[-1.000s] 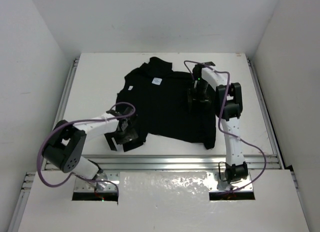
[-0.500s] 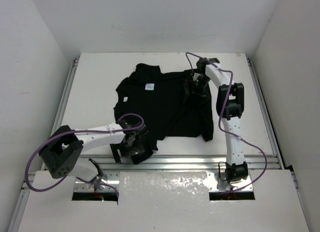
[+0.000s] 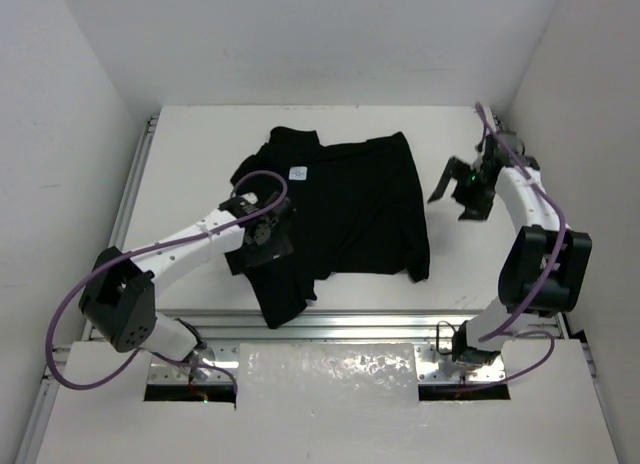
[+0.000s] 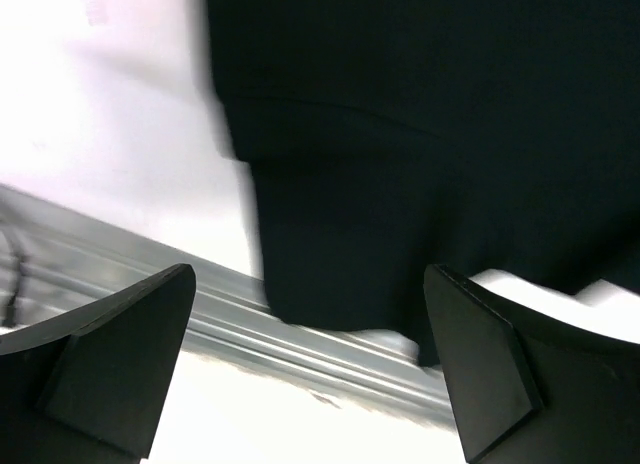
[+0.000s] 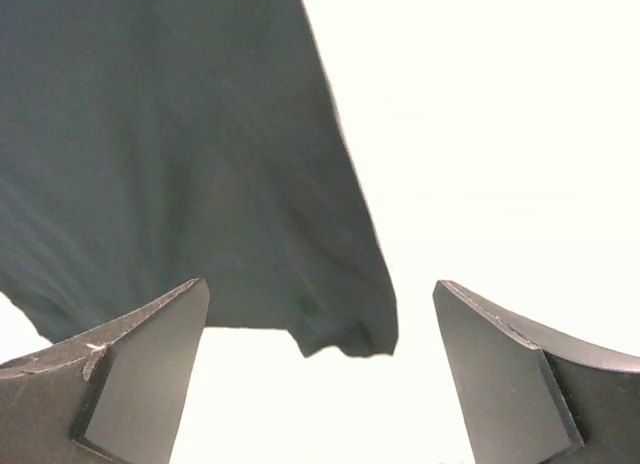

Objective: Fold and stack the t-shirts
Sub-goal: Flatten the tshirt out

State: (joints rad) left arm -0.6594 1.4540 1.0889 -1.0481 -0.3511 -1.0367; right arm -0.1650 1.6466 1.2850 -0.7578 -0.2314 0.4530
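The shirt's near edge (image 3: 281,321) (image 4: 318,322) over the front bar is below and back from my left gripper. My left gripper will move back next and lower its open fingers around that edge.
The black t-shirt (image 3: 345,214) lies spread on the white table (image 3: 200,154), with a white neck label (image 3: 298,172) showing and one part reaching down to the front rail. My left gripper (image 3: 258,239) is open and empty over the shirt's left part. In the left wrist view the shirt (image 4: 400,134) fills the top and the gripper (image 4: 310,384) holds nothing. My right gripper (image 3: 455,196) is open and empty over bare table, just right of the shirt. In the right wrist view the shirt's edge (image 5: 180,164) lies beyond the gripper (image 5: 320,384).
An aluminium rail (image 3: 400,324) runs along the table's front edge and shows in the left wrist view (image 4: 130,274). Another rail (image 3: 130,204) runs along the left side. White walls close in the table on three sides. Purple cables loop off both arms.
My right gripper has let go of the shirt's right side and swung right, off the fabric. My left gripper has moved from the front edge up onto the shirt's left part.
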